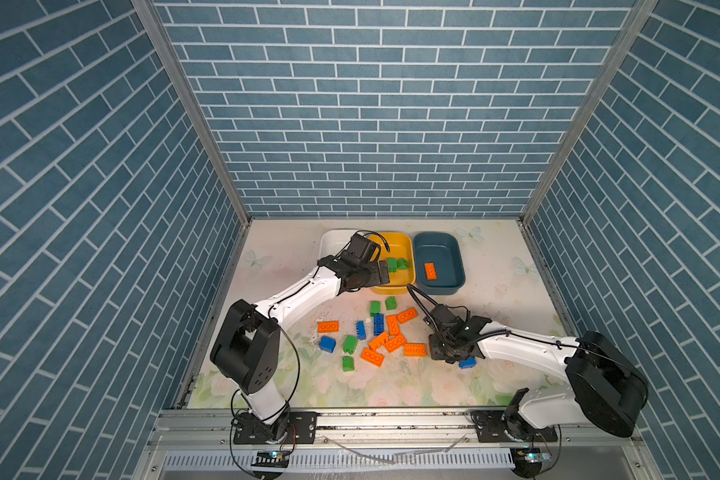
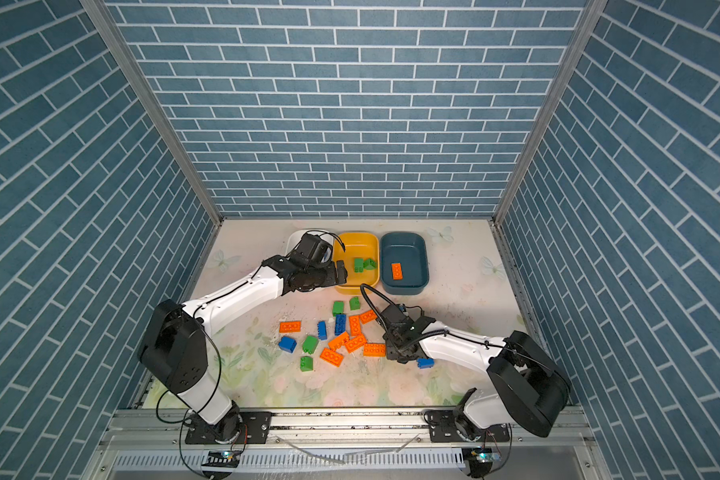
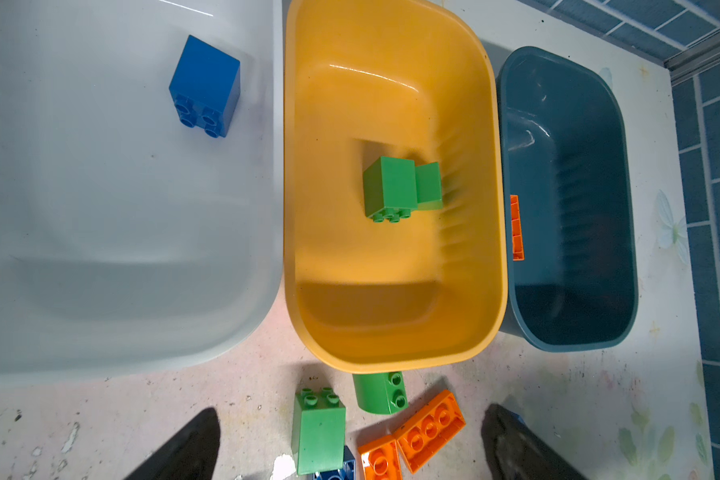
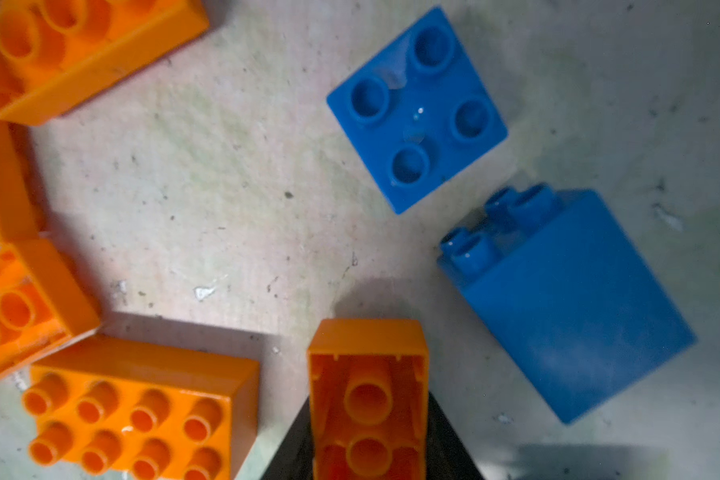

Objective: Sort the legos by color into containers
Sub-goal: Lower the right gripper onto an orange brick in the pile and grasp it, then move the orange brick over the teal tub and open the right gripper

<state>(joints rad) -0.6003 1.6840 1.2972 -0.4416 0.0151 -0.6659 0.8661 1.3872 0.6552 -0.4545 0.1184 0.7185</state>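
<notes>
The orange brick in my right gripper goes up and outward over the bottom of the teal tub next, for release there, since a matching orange brick already lies in the teal tub (image 1: pixel 438 249).
Three containers stand in a row at the back: a white tub (image 1: pixel 332 243) with a blue brick (image 3: pixel 204 85), a yellow tub (image 1: pixel 395 246) with two green bricks (image 1: pixel 396 264), and a teal tub (image 1: pixel 438 249) with an orange brick (image 1: pixel 430 270). Loose orange, blue and green legos (image 1: pixel 375 332) lie mid-table. My left gripper (image 3: pixel 352 415) hangs open over the yellow tub's near-left rim, holding nothing. My right gripper (image 4: pixel 368 432) points down at the pile's right edge, shut on an orange brick (image 4: pixel 366 374) seen from its hollow underside.
Two blue bricks (image 4: pixel 416 108) (image 4: pixel 566 299) lie on the table just beyond the right gripper, and an eight-stud orange brick (image 4: pixel 129 415) lies beside it. Two green bricks (image 3: pixel 319 432) sit just in front of the yellow tub. Brick-patterned walls (image 1: pixel 100 208) enclose the table.
</notes>
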